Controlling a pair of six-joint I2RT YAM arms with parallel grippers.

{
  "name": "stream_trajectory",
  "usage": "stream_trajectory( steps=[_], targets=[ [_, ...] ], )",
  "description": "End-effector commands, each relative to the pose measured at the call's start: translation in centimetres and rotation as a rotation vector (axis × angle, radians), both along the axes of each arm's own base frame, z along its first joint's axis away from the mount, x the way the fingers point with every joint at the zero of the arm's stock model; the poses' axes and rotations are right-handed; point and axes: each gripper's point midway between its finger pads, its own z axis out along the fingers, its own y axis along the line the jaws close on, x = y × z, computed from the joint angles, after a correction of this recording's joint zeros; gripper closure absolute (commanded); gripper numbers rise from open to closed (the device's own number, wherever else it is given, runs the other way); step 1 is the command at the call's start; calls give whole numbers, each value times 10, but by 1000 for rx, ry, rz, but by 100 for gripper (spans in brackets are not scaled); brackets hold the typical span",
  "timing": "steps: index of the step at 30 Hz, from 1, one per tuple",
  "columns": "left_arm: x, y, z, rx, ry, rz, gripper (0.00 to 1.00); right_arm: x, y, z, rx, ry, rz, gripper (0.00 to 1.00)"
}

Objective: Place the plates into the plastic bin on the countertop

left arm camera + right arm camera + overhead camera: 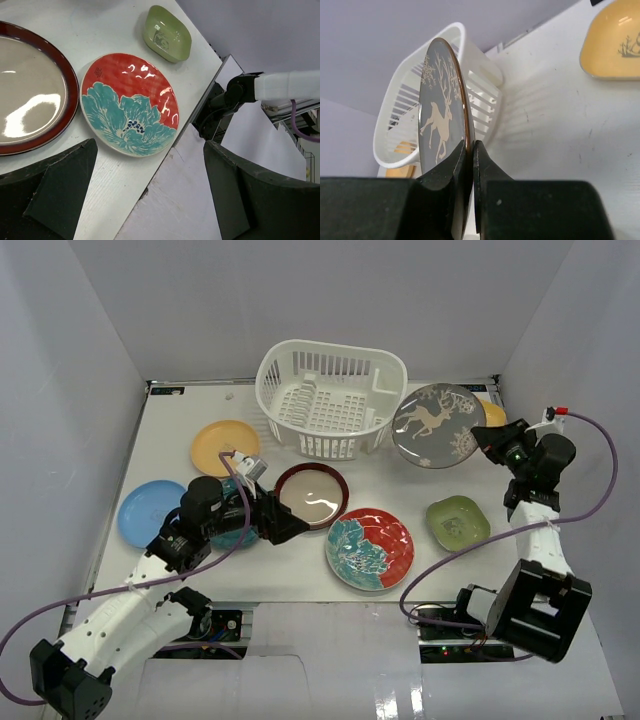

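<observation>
Next, the right gripper lifts the grey deer plate, carries it left in the top view and brings it down into the white bin (pixel 330 400), because the bin's bottom is empty.
My right gripper (pixel 487 436) is shut on the rim of the grey deer plate (pixel 437 425) and holds it lifted and tilted just right of the white plastic bin (pixel 330 400). In the right wrist view the plate (pixel 440 117) stands on edge between my fingertips (pixel 470 150), with the bin (pixel 407 125) behind it. My left gripper (pixel 283 522) is open and empty by the red-rimmed beige plate (pixel 312 495). The red-and-teal plate (pixel 369 547), green squarish dish (pixel 457 521), yellow plate (pixel 224 446), light blue plate (pixel 150 511) and yellow squarish dish (pixel 615 42) lie on the countertop (pixel 180 420).
Grey walls enclose the countertop on three sides. A teal plate (pixel 232 530) lies mostly hidden under my left arm. The table's near edge (pixel 175 142) runs close to the red-and-teal plate (pixel 129 104). The bin holds no plates.
</observation>
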Motion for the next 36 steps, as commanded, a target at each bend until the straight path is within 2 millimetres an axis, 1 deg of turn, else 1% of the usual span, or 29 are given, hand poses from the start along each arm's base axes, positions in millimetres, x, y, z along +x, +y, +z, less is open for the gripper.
stream_trajectory(
  steps=[1,2,3,4,6,7,8,9,10,11,12,13,14,16,17,18,22,23,24,25,26,27,29,31,32,33,34,35,36],
  targets=[
    [7,4,-7,17,42,53,2,-6,9,78,-7,-172,-6,92],
    [9,5,-14,34,62,66,2,-5,22,84,-12,-172,23,92],
    [13,6,-17,48,72,89,2,0,29,110,-33,-214,40,92],
    [14,7,-21,56,89,98,2,4,50,119,-42,-221,95,92],
    [16,6,-30,77,124,107,2,18,64,129,-73,-230,111,92],
    [16,6,-33,79,137,107,3,23,73,149,-83,-277,121,92],
    [16,5,-35,79,157,110,4,27,92,156,-83,-293,161,92],
    [17,5,-38,84,169,114,4,46,100,146,-80,-261,172,92],
    [19,4,-44,95,190,123,5,52,121,146,-74,-252,219,92],
    [21,4,-47,99,205,132,6,59,133,168,-81,-300,239,92],
    [21,4,-53,108,226,139,7,79,141,153,-83,-264,244,92],
    [23,4,-60,117,258,150,8,86,158,169,-85,-300,268,92],
    [20,2,-69,107,303,160,10,108,166,148,-89,-256,270,92],
    [17,-1,-81,94,363,159,13,125,186,141,-81,-238,312,92],
    [17,-4,-86,89,383,161,16,134,195,156,-80,-264,325,92],
    [12,-6,-97,96,422,167,17,153,203,131,-83,-221,332,92],
    [13,-13,-120,156,454,206,18,189,238,103,-118,-180,370,92],
    [13,-15,-129,183,469,212,19,200,243,73,-128,-117,380,92],
    [11,-20,-133,199,465,210,19,205,248,84,-136,-140,384,92],
    [13,-25,-132,199,458,204,19,209,252,74,-158,-130,386,92],
    [10,-33,-144,228,475,195,18,218,253,53,-181,-95,375,92],
    [12,-35,-141,216,464,194,18,218,253,53,-187,-97,376,92],
    [11,-39,-154,242,482,193,16,221,251,33,-207,-59,371,92],
    [15,-47,-156,225,476,188,16,220,249,19,-243,-41,376,92],
    [14,-49,-164,238,496,185,15,219,249,12,-253,-24,379,89],
    [16,-54,-164,227,498,183,15,216,249,1,-266,-5,384,81],
    [15,-59,-166,229,498,170,14,215,246,1,-288,-10,374,73],
    [14,-61,-173,246,509,169,14,213,246,-3,-296,-1,374,63],
    [16,-63,-174,246,507,169,14,211,246,-7,-303,8,377,44]
  ],
)
